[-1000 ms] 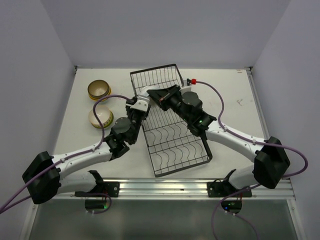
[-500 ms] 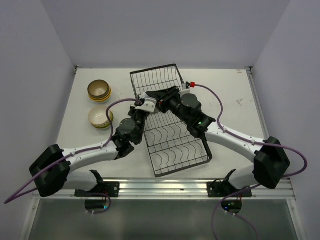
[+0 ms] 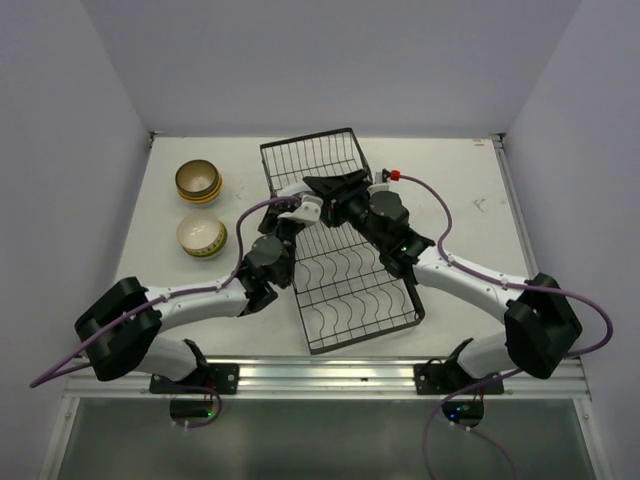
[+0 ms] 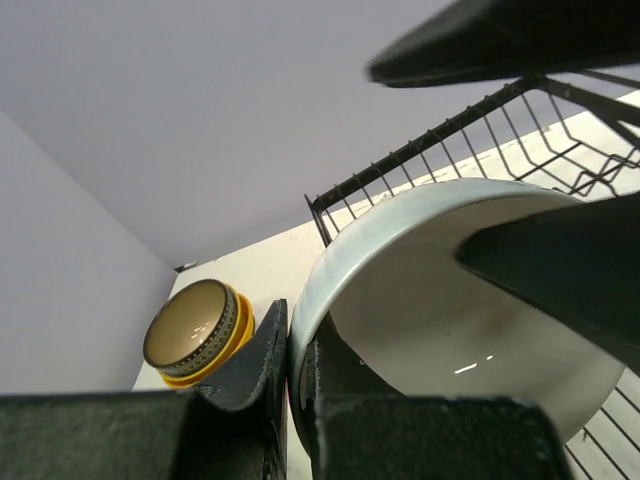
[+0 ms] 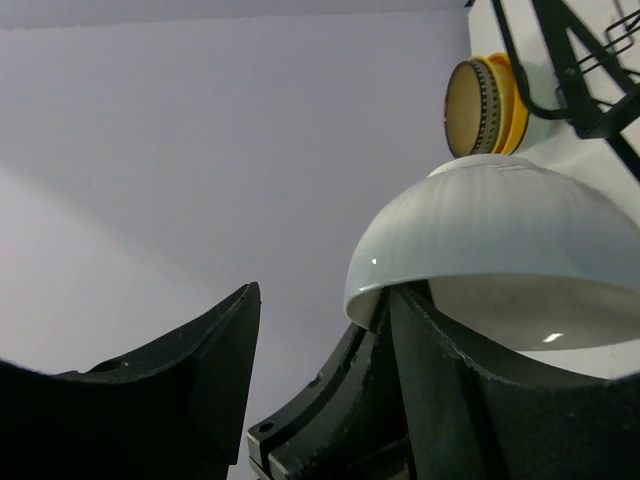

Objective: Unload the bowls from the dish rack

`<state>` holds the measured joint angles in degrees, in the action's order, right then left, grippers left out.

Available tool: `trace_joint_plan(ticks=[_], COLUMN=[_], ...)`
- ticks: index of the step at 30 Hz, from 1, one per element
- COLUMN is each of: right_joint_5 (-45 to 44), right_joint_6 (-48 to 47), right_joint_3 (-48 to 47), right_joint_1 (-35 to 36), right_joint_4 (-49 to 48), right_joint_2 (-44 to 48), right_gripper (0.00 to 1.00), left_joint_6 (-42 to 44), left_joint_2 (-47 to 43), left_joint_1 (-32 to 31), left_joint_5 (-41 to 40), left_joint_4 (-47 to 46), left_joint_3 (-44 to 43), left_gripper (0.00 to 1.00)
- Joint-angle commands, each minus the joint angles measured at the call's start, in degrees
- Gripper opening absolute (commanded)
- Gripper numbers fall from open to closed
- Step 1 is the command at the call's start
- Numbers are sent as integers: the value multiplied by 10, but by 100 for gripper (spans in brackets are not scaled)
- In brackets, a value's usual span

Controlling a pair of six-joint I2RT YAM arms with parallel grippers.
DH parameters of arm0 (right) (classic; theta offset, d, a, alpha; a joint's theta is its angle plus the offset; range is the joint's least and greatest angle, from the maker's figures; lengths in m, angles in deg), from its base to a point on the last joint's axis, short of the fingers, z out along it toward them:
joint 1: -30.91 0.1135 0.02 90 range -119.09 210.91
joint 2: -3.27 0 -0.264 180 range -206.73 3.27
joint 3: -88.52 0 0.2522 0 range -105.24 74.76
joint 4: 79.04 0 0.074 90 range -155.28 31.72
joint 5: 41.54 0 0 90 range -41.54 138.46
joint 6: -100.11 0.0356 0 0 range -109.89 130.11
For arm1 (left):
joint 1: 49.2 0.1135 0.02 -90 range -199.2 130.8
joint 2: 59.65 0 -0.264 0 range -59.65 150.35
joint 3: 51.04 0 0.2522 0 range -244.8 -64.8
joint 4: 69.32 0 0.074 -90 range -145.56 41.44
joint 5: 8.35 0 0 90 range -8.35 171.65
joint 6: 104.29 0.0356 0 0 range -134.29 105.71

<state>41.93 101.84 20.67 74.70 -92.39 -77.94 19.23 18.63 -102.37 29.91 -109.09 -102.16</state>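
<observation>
The white bowl (image 4: 440, 300) goes left in the top view over the empty brown patterned bowl (image 4: 188, 322) below next. My left gripper then lowers and releases it inside.
A white bowl (image 4: 440, 300) hangs over the far end of the black wire dish rack (image 3: 345, 265). My left gripper (image 4: 290, 375) is shut on its rim, one finger inside and one outside. My right gripper (image 5: 320, 340) is open: one finger (image 5: 440, 380) still lies inside the bowl (image 5: 490, 225), the other (image 5: 195, 375) stands well apart from it. In the top view both grippers, left (image 3: 300, 208) and right (image 3: 325, 190), meet above the rack and hide the bowl. No other bowls show in the rack.
Two stacks of bowls stand on the table left of the rack: a brown patterned bowl on a yellow one (image 3: 198, 181), and a cream bowl on a yellow-green one (image 3: 200, 235). The first stack (image 4: 195, 330) also shows in the left wrist view.
My left arm has reached right to the rack and shut on the bowl's rim. My right gripper, which held the bowl, has opened.
</observation>
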Motion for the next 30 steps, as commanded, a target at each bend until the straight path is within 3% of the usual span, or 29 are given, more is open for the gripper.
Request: trace_joint_plan(ticks=[1, 8, 11, 15, 20, 21, 22, 27, 28, 30], right_joint_5=[-10, 3, 17, 35, 45, 45, 46, 42, 40, 44], right_joint_6=[15, 9, 0, -32, -131, -146, -160, -245, -248, -255], right_joint_3=[20, 62, 87, 115, 121, 119, 115, 115, 119, 138], right_joint_1=[-15, -34, -52, -87, -108, -112, -114, -121, -121, -123], right_joint_4=[-30, -16, -10, 27, 117, 130, 144, 228, 232, 228], right_joint_2=[34, 76, 102, 141, 194, 200, 206, 233, 236, 244], right_gripper=[59, 59, 59, 60, 62, 64, 66, 71, 72, 72], left_joint_6=[-6, -66, -112, -260, -381, -423, -443, -554, -577, -621], left_joint_2=[3, -7, -21, -35, -36, -31, -26, 24, 39, 79], left_joint_1=[24, 67, 93, 163, 307, 333, 386, 523, 581, 630], left_joint_5=[-40, -34, -22, 44, 196, 225, 284, 436, 508, 586], left_joint_4=[-68, 8, 104, 354, 534, 604, 631, 679, 682, 676], left_joint_3=[-43, -81, -133, -237, -331, -361, -372, -372, -373, -375], left_gripper=[0, 0, 0, 0, 0, 0, 0, 0, 0, 0])
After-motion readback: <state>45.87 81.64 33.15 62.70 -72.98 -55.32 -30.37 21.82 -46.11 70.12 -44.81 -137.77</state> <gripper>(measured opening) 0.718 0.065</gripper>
